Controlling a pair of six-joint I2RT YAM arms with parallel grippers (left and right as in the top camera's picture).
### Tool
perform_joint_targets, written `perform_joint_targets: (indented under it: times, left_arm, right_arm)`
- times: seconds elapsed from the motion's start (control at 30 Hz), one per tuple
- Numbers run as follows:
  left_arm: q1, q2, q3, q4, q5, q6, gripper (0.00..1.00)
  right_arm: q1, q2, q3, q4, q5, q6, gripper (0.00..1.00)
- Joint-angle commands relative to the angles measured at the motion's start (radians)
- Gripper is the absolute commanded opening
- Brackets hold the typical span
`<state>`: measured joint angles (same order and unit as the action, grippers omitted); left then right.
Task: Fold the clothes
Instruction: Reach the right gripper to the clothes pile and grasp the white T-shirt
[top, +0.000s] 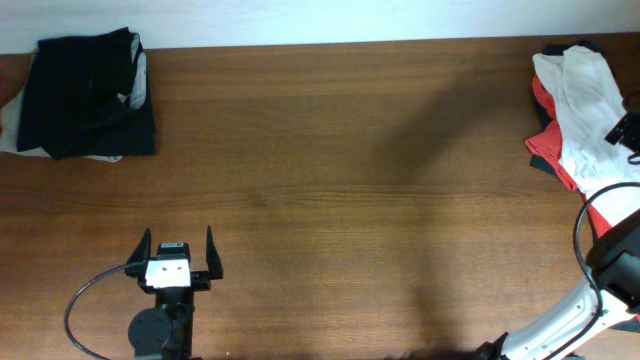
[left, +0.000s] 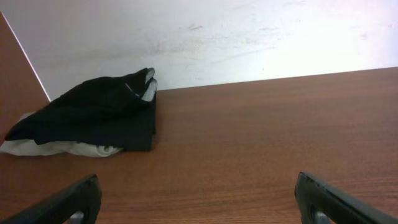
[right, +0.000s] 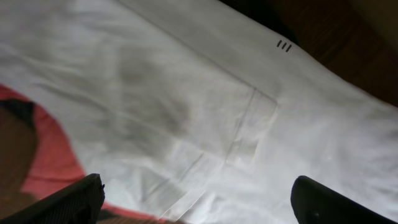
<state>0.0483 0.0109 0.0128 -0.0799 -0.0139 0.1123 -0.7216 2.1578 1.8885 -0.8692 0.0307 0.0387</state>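
The fold by the stitched seam (right: 235, 140) is below my right gripper's open fingers, which are still above the white fabric (right: 205, 106), so I should lower them onto the fold next.
The white T-shirt (top: 585, 100) lies crumpled on top of a red garment (top: 545, 120) at the table's far right edge. In the right wrist view the white fabric (right: 205, 106) fills the frame, with stitched seams and a small black mark near the top. My right gripper (right: 199, 205) is open just above this fabric with nothing between the fingers; in the overhead view it (top: 625, 132) shows at the pile's right side. My left gripper (top: 178, 258) is open and empty over bare table at the front left, and its wrist view (left: 199, 208) shows the same.
A stack of folded black clothes (top: 90, 95) on a pale garment (left: 68, 148) sits at the back left corner by the white wall. The red garment (right: 50, 162) shows under the white fabric. The brown wooden table (top: 340, 200) lies between the two piles.
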Motion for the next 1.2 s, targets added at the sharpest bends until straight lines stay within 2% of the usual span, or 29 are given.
perform_joint_targets:
  times: [0.0,0.17,0.27,0.53,0.67,0.93,1.0,1.07,1.17]
  left_arm:
    - [0.007,-0.005,-0.004,-0.003,0.008,0.013,0.99]
    - [0.007,-0.005,-0.004,-0.003,0.008,0.013,0.99]
    - [0.007,-0.005,-0.004,-0.003,0.008,0.013,0.99]
    - [0.007,-0.005,-0.004,-0.003,0.008,0.013,0.99]
    - [0.007,-0.005,-0.004,-0.003,0.008,0.013,0.99]
    - [0.007,-0.005,-0.004,-0.003,0.008,0.013,0.99]
    - [0.007,-0.005,-0.004,-0.003,0.008,0.013,0.99]
    - [0.007,-0.005,-0.004,-0.003,0.008,0.013,0.99]
    - [0.007,-0.005,-0.004,-0.003,0.008,0.013,0.99]
  right_arm:
    - [-0.024,0.042,0.015,0.01,0.07,-0.026,0.97]
    - [-0.066,0.087,0.013,0.01,0.08,-0.024,0.96]
    - [-0.081,0.11,0.013,0.009,0.028,-0.024,0.9]
    - [-0.085,0.143,0.013,0.048,-0.109,-0.024,0.85]
    - [-0.085,0.143,0.013,0.066,-0.124,-0.024,0.71]
    - [-0.086,0.175,0.012,0.066,-0.124,-0.024,0.7]
    - [-0.086,0.175,0.012,0.071,-0.124,-0.024,0.65]
    - [-0.086,0.175,0.012,0.074,-0.124,-0.024,0.56]
    - [-0.086,0.171,0.016,0.074,-0.124,-0.024,0.49]
